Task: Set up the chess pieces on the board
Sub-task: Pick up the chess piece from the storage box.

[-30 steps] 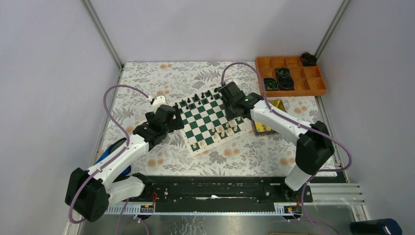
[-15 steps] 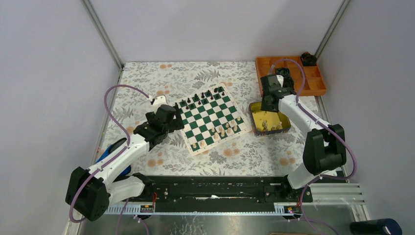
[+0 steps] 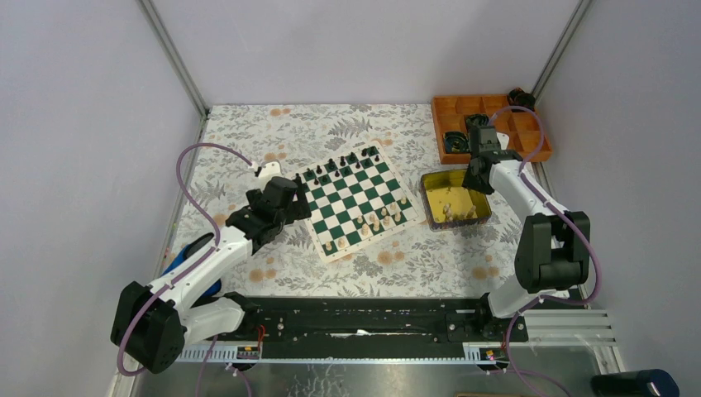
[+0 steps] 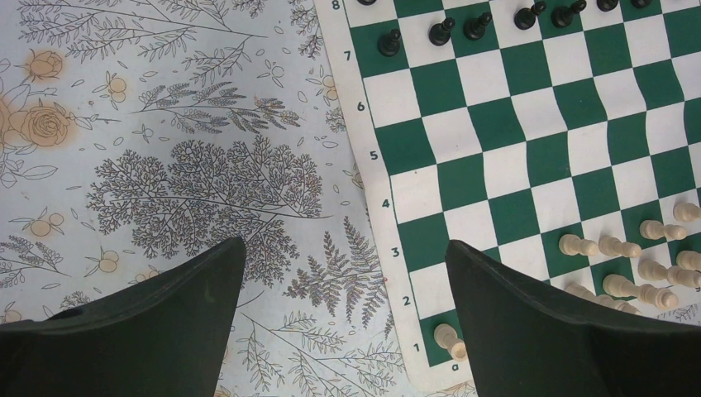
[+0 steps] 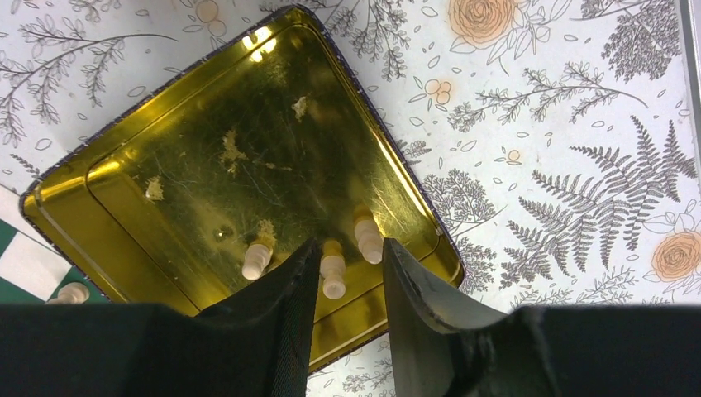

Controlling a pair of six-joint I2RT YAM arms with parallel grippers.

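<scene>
A white piece's top shows below my right gripper, between the open fingers. My right gripper should next go down and move back slightly to close around it.
The green-and-white board lies mid-table. Black chess pieces stand along its far edge and cream-white ones along its near edge. My left gripper hovers open and empty over the board's left edge, with black pieces and white pieces ahead of it. My right gripper hangs open above the gold tin. In the right wrist view a white piece lies in the tin between the fingers, untouched. Two more white pieces lie beside it.
An orange compartment tray with black coiled cables stands at the back right, just behind my right wrist. The board's corner with one white piece shows left of the tin. A flowered cloth covers the table.
My right arm has swung from the board's far right corner over to the gold tin, uncovering the tin. My left arm has not moved.
</scene>
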